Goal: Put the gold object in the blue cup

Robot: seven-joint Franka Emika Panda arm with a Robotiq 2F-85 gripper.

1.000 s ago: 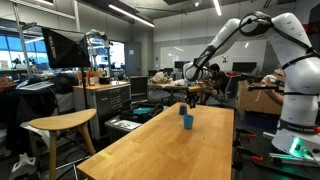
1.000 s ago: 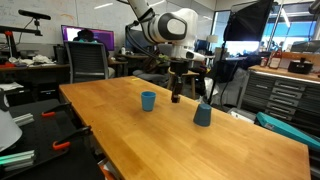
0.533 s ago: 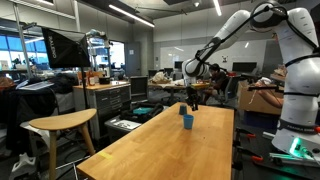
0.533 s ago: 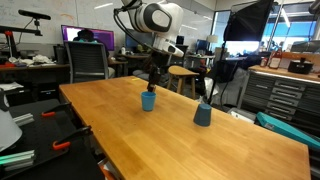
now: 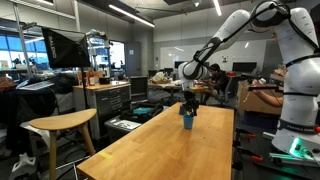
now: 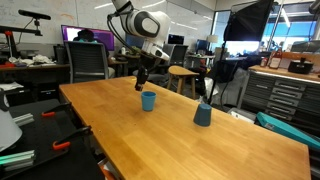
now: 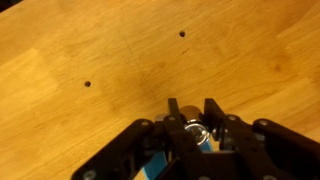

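The gripper's fingers still hang over bare wood, so the robot's gripper needs to move sideways over the blue cup's opening and let go of the small gold object there.
The blue cup stands upright on the long wooden table; it also shows in an exterior view. My gripper hangs just above the cup, slightly to its side, and shows in an exterior view too. In the wrist view my gripper is shut on the small gold object, held between the two fingers over the wood. A blue and white edge shows under the gripper body; it looks like the cup.
A second, duller grey-blue cup stands on the same table further along. Two small dark holes mark the tabletop. A stool, cabinets and office chairs stand around the table.
My gripper has carried the gold object sideways along the table, from between the two cups to a spot over the blue cup.
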